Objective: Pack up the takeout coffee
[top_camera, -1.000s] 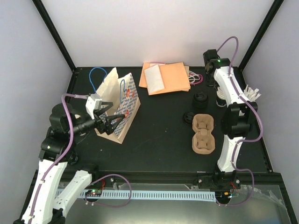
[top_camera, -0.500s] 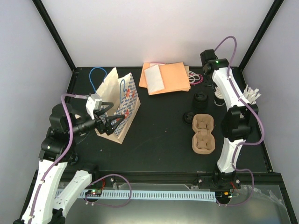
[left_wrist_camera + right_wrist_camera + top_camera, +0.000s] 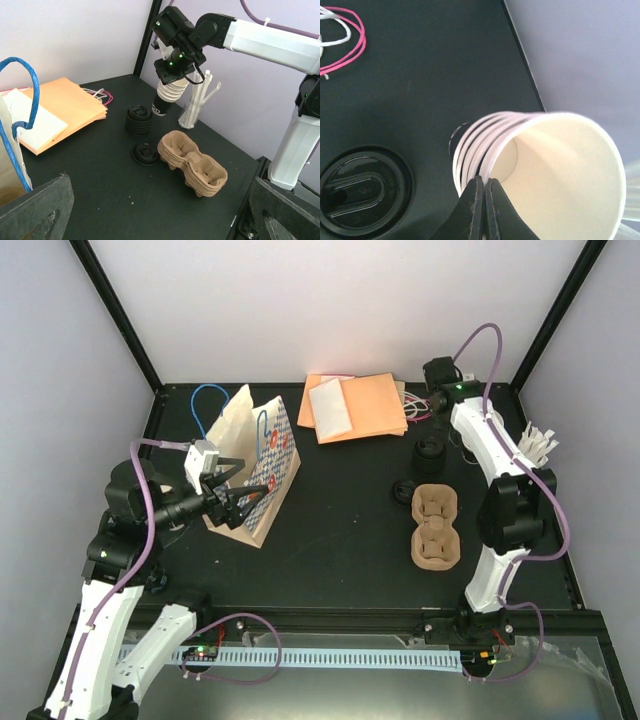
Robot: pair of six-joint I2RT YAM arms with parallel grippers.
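The robot's right hand is going to lift next, carry the top cup over and down, then let go of it, because bare tabletop between bag [image 3: 255,465] and carrier is to the left in the top view.
No cup with a lid on it shows, so the takeout coffee is out of view. My right gripper [image 3: 484,182] is shut on the rim of the top cup of a stack of nested cream cups [image 3: 545,165]. In the left wrist view the stack [image 3: 169,94] hangs tilted under that gripper [image 3: 172,79] at the back right. A single black lid [image 3: 145,152] lies flat beside a pile of black lids [image 3: 138,120]. My left gripper [image 3: 240,502] stands open against the patterned paper bag [image 3: 255,465], with nothing between its fingers [image 3: 35,210].
A brown pulp cup carrier [image 3: 436,528] lies right of centre. Orange envelopes with a white sheet [image 3: 355,408] sit at the back. White straws [image 3: 197,107] stand in a holder by the right wall. Pink and white cords [image 3: 342,37] lie near the cups.
My right arm has swung a little to the left at the back, the cup stack tilting with it. The left arm and the bag have not moved.
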